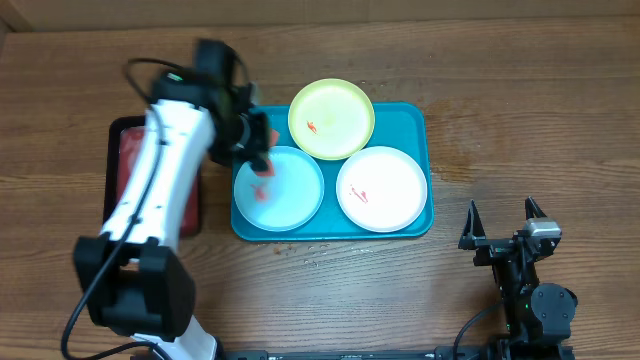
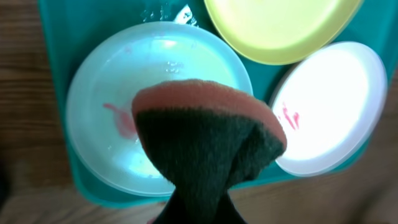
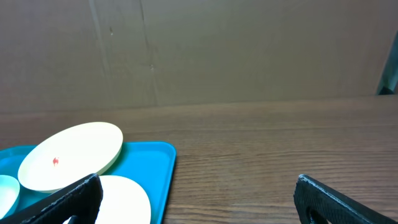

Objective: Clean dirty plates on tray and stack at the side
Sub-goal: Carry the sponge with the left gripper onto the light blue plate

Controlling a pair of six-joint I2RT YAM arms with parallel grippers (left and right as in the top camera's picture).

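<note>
The left gripper lowers the sponge next onto the middle of the pale blue plate (image 2: 99,93), beside the red smear, as the sponge still hangs well above the plate.
The teal tray (image 1: 418,120) holds three plates: yellow-green (image 1: 331,118) at the back, pale blue (image 1: 290,195) front left, white (image 1: 381,188) front right. Each has a small red smear. My left gripper (image 1: 258,160) is shut on an orange sponge with a dark scrub side (image 2: 205,124), held over the pale blue plate (image 2: 99,93); I cannot tell if it touches. The sponge hides the fingers in the left wrist view. My right gripper (image 1: 503,215) is open and empty, right of the tray, over the table.
A smaller red tray with a black rim (image 1: 125,150) lies left of the teal tray, partly under my left arm. A cardboard wall stands behind the table (image 3: 249,50). Bare wooden table surrounds the teal tray (image 3: 149,162).
</note>
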